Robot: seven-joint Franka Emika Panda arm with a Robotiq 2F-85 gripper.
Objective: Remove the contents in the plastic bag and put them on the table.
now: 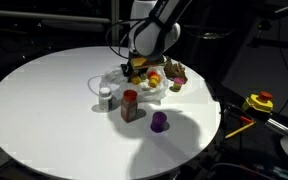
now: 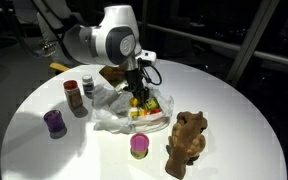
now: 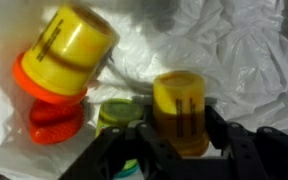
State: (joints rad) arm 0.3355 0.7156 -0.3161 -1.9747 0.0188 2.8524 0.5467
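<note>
The spot beside the pink-lidded piece is clear, so my gripper will next carry the yellow cylinder up out of the bag, over and down onto the bare tabletop [image 2: 117,160] there, then release it.
In the wrist view my gripper [image 3: 181,138] has its jaws on both sides of a yellow toy cylinder [image 3: 181,112] that lies on the plastic bag [image 3: 234,50]. Beside it in the bag are a larger yellow piece with an orange-red base [image 3: 62,58], a red piece [image 3: 54,125] and a green lid [image 3: 119,112]. In both exterior views the gripper [image 1: 136,68] [image 2: 137,92] reaches down into the wrinkled bag [image 1: 119,84] [image 2: 112,116] on the round white table [image 1: 44,110]. On the table outside the bag stand the brown plush toy [image 2: 187,140], the red-lidded jar [image 1: 130,104], the small white bottle [image 1: 106,97] and the purple cup [image 1: 159,121].
A small pink-lidded piece [image 2: 139,146] sits near the plush toy. The table edge [image 1: 216,120] is close behind the plush. A yellow tool [image 1: 259,102] lies off the table beyond that edge. Bare tabletop [image 2: 234,110] spreads around the bag.
</note>
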